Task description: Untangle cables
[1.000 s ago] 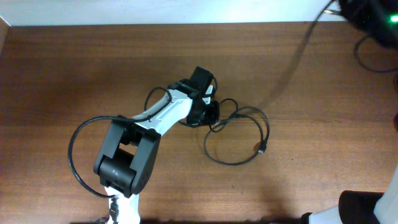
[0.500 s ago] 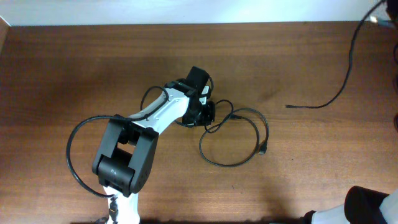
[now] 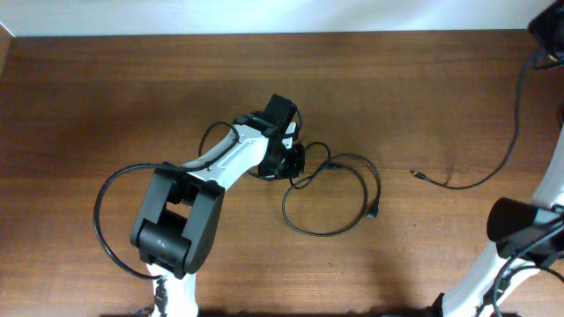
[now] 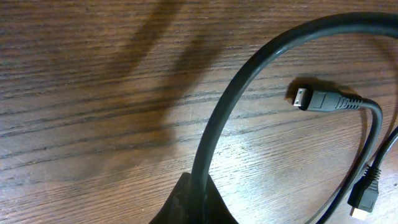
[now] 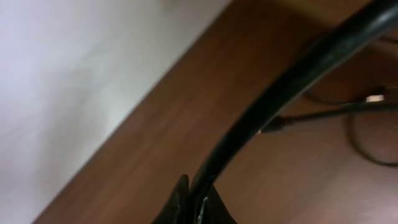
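Note:
My right gripper is above the bare wood at the table's far corner (image 3: pixel 543 95), so next it will move down there and let go of the black cable, clear of the middle loop.
One thin black cable (image 3: pixel 380 183) lies in a loose loop at the table's middle, its small plug (image 3: pixel 374 211) on the wood. My left gripper (image 3: pixel 295 161) is shut on this cable at the loop's left end. In the left wrist view the cable (image 4: pixel 212 121) arcs up from the jaws (image 4: pixel 196 208), with two plugs (image 4: pixel 311 98) (image 4: pixel 362 200) nearby. A second black cable (image 3: pixel 515 123) runs from my right gripper (image 3: pixel 545 35) at the far right corner down to its free plug (image 3: pixel 416 174) on the table. The right jaws (image 5: pixel 194 202) are shut on it (image 5: pixel 280 87).
The right arm's white link and dark joint (image 3: pixel 520 227) stand at the bottom right. The left arm's own thick black wire (image 3: pixel 104 207) loops out at the lower left. A white wall edge (image 3: pixel 264 13) runs along the table's far side.
The right gripper has carried the second cable toward the right; its free plug has slid right and nearer. The right arm's lower link has come into view. The left arm has barely moved.

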Tool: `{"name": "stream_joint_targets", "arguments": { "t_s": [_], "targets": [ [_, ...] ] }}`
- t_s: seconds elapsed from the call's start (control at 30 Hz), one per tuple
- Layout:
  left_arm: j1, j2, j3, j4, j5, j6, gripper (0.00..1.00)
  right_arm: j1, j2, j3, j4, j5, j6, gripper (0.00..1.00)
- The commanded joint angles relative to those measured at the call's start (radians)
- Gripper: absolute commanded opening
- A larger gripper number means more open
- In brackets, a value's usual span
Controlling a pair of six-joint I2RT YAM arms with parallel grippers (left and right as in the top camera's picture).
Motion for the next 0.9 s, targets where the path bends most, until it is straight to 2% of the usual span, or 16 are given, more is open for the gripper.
{"name": "stream_joint_targets", "arguments": {
  "t_s": [0.0,0.17,0.37,0.57,0.73,0.87],
  "targets": [
    [0.001,0.004,0.003,-0.004,0.011,0.02,0.0,-0.059,0.044,0.008,0.01,0.186,-0.011,0.04],
    [0.001,0.004,0.003,-0.001,0.011,0.019,0.0,-0.138,0.089,0.006,0.024,0.164,-0.011,0.04],
    [0.001,0.004,0.003,0.007,0.011,0.0,0.0,-0.185,0.114,0.006,0.054,0.036,-0.045,0.04],
    [0.001,0.004,0.003,0.006,0.011,-0.003,0.0,-0.187,0.114,0.006,0.209,0.113,-0.125,0.04],
    [0.001,0.004,0.003,0.006,0.012,-0.003,0.0,-0.204,0.113,0.006,0.282,0.307,-0.157,0.04],
    [0.001,0.004,0.003,0.007,0.019,-0.003,0.0,-0.217,0.114,0.006,0.287,0.287,-0.192,0.04]
  ]
}}
